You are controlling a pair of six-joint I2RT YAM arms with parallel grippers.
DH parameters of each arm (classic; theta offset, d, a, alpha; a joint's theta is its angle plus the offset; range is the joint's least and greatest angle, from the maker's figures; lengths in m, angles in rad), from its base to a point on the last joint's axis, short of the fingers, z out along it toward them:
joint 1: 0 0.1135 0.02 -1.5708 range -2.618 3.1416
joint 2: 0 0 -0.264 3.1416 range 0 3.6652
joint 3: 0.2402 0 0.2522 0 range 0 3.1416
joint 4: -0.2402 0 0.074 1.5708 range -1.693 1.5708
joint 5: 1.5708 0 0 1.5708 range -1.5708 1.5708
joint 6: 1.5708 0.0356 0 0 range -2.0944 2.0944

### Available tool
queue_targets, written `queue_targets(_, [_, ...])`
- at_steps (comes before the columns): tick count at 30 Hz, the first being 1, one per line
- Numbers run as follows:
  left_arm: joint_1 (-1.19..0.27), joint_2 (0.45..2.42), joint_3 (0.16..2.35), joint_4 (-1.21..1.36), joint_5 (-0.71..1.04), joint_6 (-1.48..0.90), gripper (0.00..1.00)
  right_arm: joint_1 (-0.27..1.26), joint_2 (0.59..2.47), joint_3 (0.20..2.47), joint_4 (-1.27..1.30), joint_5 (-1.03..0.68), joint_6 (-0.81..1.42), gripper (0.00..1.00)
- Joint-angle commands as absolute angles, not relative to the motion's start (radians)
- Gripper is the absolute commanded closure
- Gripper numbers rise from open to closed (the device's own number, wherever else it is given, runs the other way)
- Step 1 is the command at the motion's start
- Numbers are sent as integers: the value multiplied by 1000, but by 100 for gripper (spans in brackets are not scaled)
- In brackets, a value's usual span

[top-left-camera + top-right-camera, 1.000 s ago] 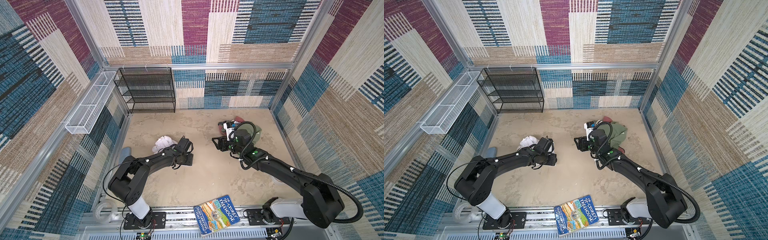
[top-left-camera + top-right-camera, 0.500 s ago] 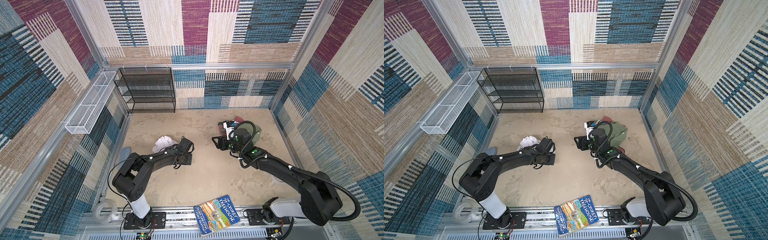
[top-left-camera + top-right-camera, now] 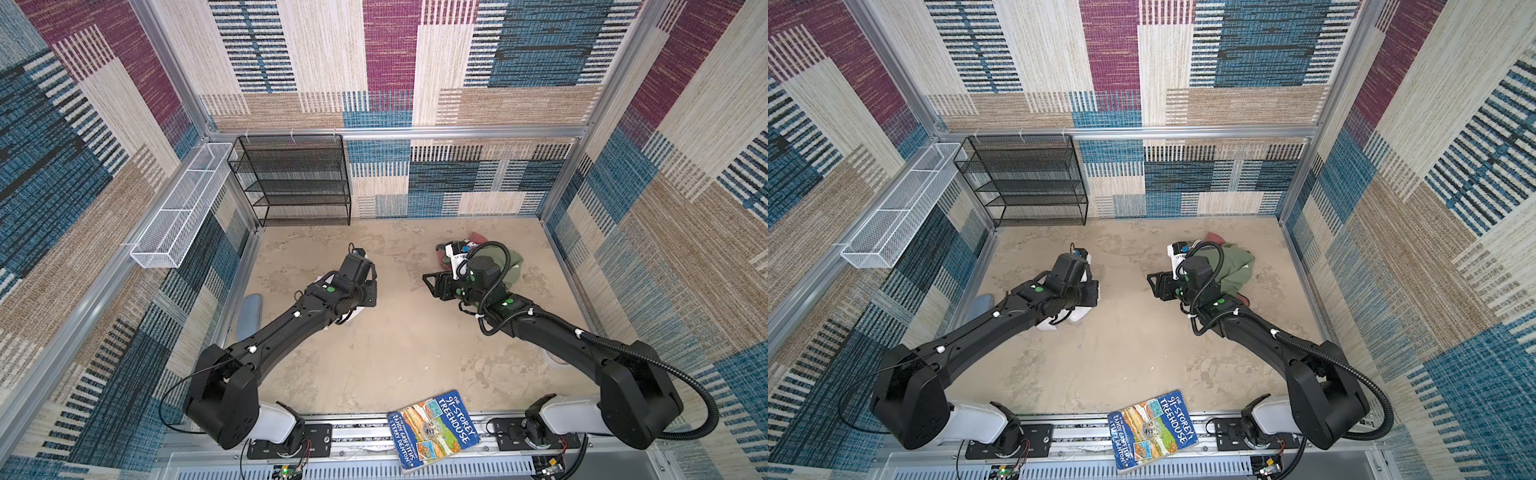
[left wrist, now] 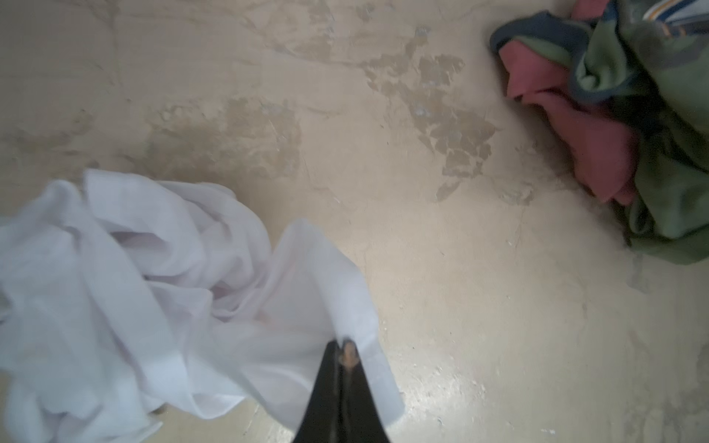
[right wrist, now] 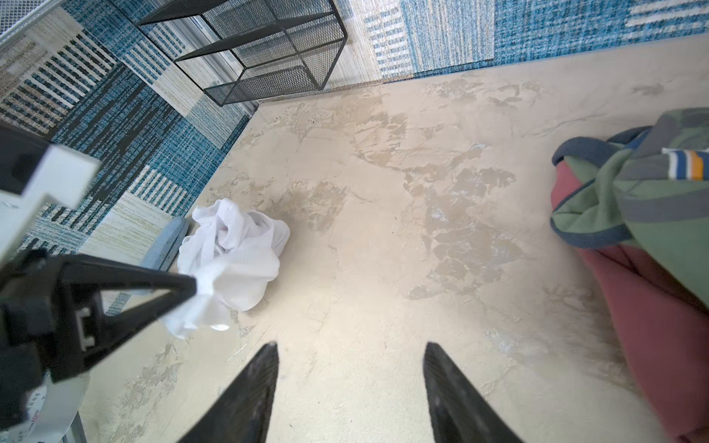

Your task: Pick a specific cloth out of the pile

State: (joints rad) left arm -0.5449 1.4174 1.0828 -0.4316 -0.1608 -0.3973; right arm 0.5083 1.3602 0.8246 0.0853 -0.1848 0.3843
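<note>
I should next move my left gripper toward the grey-blue pad, over the cloth's crumpled bulk (image 3: 1047, 324) (image 4: 122, 295), and release the fold. That bulk is between my gripper and the pad.
The cloth (image 4: 134, 287) is a crumpled white garment lying on the beige floor, apart from the pile. My left gripper (image 4: 345, 347) is shut on one fold of it; the right wrist view shows that fold of the cloth (image 5: 234, 249) drawn to the left gripper (image 5: 193, 285). In both top views the left wrist covers most of the cloth (image 3: 1077, 313). The pile (image 3: 511, 262) of olive green, dusty red and striped garments lies at the back right. My right gripper (image 5: 351, 347) hangs open over bare floor beside the pile (image 5: 652, 230), holding nothing.
A black mesh shelf (image 3: 299, 183) stands against the back wall, and a white wire basket (image 3: 178, 212) hangs on the left wall. A book (image 3: 432, 428) lies on the front rail. A grey-blue pad (image 3: 251, 309) sits by the left wall.
My left jaws have closed on the white cloth. In the top views the left wrist now covers most of the cloth. The right arm has hardly moved.
</note>
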Motion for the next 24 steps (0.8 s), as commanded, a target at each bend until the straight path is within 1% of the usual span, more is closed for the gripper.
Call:
queue_targets(1, [-499,1387,1100,-467,-222,-362,100,508,1361,831,123,-207,395,37])
queue_targets(7, [-340,1354,1082,-402,-167,-383,100,508,1361,837,120,-209,393,37])
queue_targets(13, [-215,1430,1056,-351,-127,-407,100,508,1362,835,121,-214,395,37])
queue_targets(18, [-152,1509,1012,-304,-151,-430,100,508,1363,840,115,-216,395,37])
queue_targets(24, [-117,1584,978,-283,-178,-453,100,508,1362,844,113,-210,393,37])
